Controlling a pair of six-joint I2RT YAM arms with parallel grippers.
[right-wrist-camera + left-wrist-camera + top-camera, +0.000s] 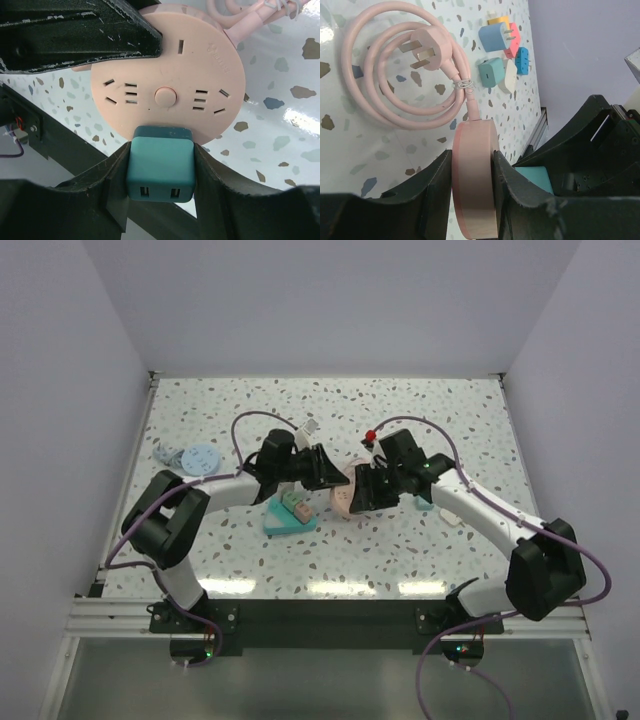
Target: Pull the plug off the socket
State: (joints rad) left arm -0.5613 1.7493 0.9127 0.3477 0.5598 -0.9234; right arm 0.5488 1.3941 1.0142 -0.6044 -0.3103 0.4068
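The white charger (450, 517) is below my right gripper, to its right in the top view, and I need to pull the plug off the held socket, lower it there and release.
A round pink socket (167, 90) is held up on edge between my two arms above the table middle (343, 498). My left gripper (472, 175) is shut on its rim, one finger on each flat face. A teal cube-shaped plug (160, 170) with two USB slots sits against the socket's lower face and looks seated in it. My right gripper (160, 172) is shut on the plug's two sides. In the top view the left gripper (325, 472) and the right gripper (358, 492) meet at the socket. Part of the plug (535, 177) shows behind my left finger.
The socket's pink cable (380, 100) hangs coiled in the air with its three-pin plug (427, 47). Several coloured chargers (502, 50) lie beyond it. A teal tray (290, 512) sits near the left arm and a blue disc with its coiled cable lies at the far left.
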